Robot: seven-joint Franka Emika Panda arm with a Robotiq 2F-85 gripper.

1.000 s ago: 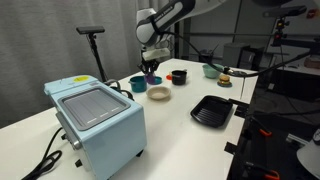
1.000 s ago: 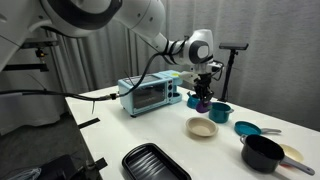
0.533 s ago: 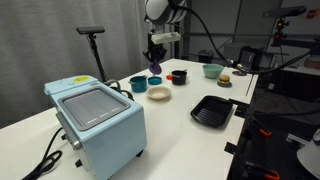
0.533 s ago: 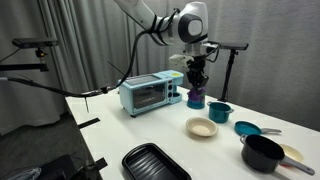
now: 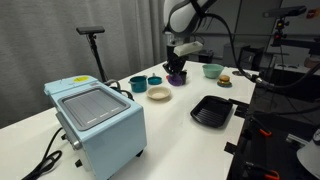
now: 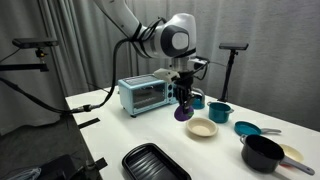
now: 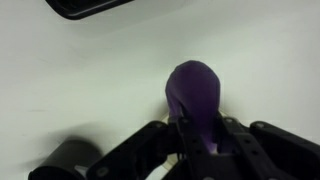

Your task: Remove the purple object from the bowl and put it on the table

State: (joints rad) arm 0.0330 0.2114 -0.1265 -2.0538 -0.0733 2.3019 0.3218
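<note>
Next, the gripper goes down and over toward the black tray, onto the table between the tray and the cream bowl (image 7: 151, 62), where the white surface is clear.
My gripper (image 5: 177, 62) is shut on the purple object (image 5: 176, 76) and holds it above the white table (image 5: 170, 125). In an exterior view the gripper (image 6: 185, 100) hangs with the purple object (image 6: 181, 113) between the toaster oven and the cream bowl. In the wrist view the purple object (image 7: 193, 92) sticks out between the black fingers (image 7: 197, 140), with the cream bowl partly showing behind it. The blue bowl (image 5: 154, 81) stands to the side, apart from the gripper; it also shows behind the gripper in an exterior view (image 6: 198, 100).
A light blue toaster oven (image 5: 95, 118) stands at the near end. A teal bowl (image 5: 138, 84), a cream bowl (image 5: 160, 94), a green bowl (image 5: 211, 70) and a black tray (image 5: 211, 111) are on the table. A black pot (image 6: 262, 153) stands at one edge.
The gripper lifted the purple object out of the blue bowl and carried it sideways away from the bowl.
</note>
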